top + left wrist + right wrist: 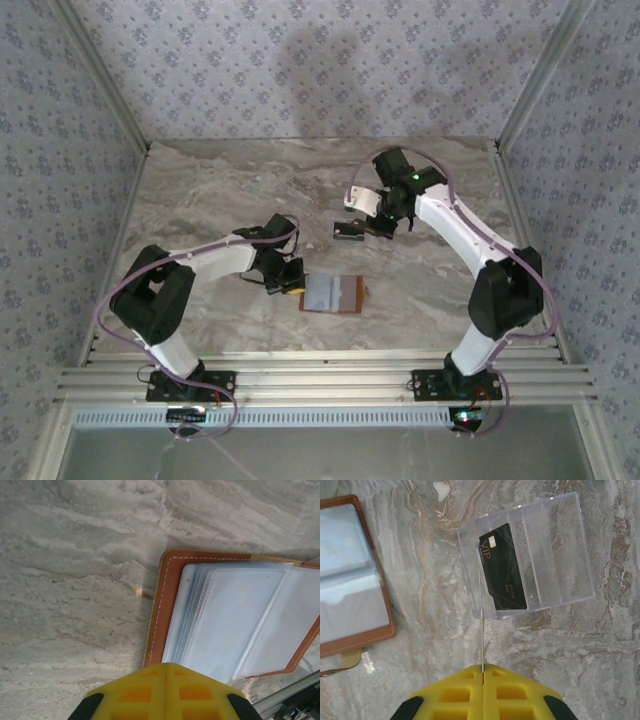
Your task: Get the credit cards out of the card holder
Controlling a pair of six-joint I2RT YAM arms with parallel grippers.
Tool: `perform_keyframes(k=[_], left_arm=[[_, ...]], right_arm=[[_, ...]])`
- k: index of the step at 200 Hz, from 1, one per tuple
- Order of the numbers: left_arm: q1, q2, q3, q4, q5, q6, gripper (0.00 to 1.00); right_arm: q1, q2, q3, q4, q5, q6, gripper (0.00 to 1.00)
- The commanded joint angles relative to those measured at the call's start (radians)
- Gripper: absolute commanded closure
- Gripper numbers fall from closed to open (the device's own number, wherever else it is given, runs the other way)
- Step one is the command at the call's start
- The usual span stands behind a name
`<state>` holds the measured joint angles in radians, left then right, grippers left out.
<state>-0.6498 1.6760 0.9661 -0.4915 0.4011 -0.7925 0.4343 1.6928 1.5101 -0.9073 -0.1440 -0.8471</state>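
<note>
My right gripper shifts over the tray (560,550) below next and turns the crooked dark card it holds square before I lower and release the card.
The card holder (332,294) lies open on the marble table, with a brown leather rim (161,605) and clear plastic sleeves (235,620). My left gripper (165,665) is shut, its yellow tips meeting at the holder's left edge. My right gripper (483,669) is shut on a thin dark credit card (481,630), seen edge-on and standing upright above the front part of a clear tray (560,550). A black credit card (503,566) marked VIP lies flat in that tray. The card holder (360,639) lies in front of the tray.
The clear tray (349,231) has several compartments and sits behind the holder near the table's middle. The holder's snap tab (340,662) sticks out at its edge. An aluminium rail (320,380) runs along the near edge.
</note>
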Motion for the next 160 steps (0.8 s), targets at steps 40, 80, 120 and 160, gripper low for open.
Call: perform_keyframes(k=[40,80,120,160], left_arm=[[-0.026,0.019,-0.029,0.028,0.033,-0.009,0.94],[-0.034,0.016,-0.035,0.033,0.028,-0.020,0.94],[-0.033,0.002,-0.039,0.034,0.021,-0.030,0.94],[-0.033,-0.006,-0.044,0.036,0.018,-0.036,0.94]], right_arm=[[0.030,0.193,0.200,-0.105,0.026,-0.162,1.00],[0.049,0.303,0.313,-0.166,0.033,-0.202,1.00],[0.057,0.364,0.369,-0.185,0.057,-0.237,1.00],[0.063,0.424,0.414,-0.227,0.092,-0.256,1.00]])
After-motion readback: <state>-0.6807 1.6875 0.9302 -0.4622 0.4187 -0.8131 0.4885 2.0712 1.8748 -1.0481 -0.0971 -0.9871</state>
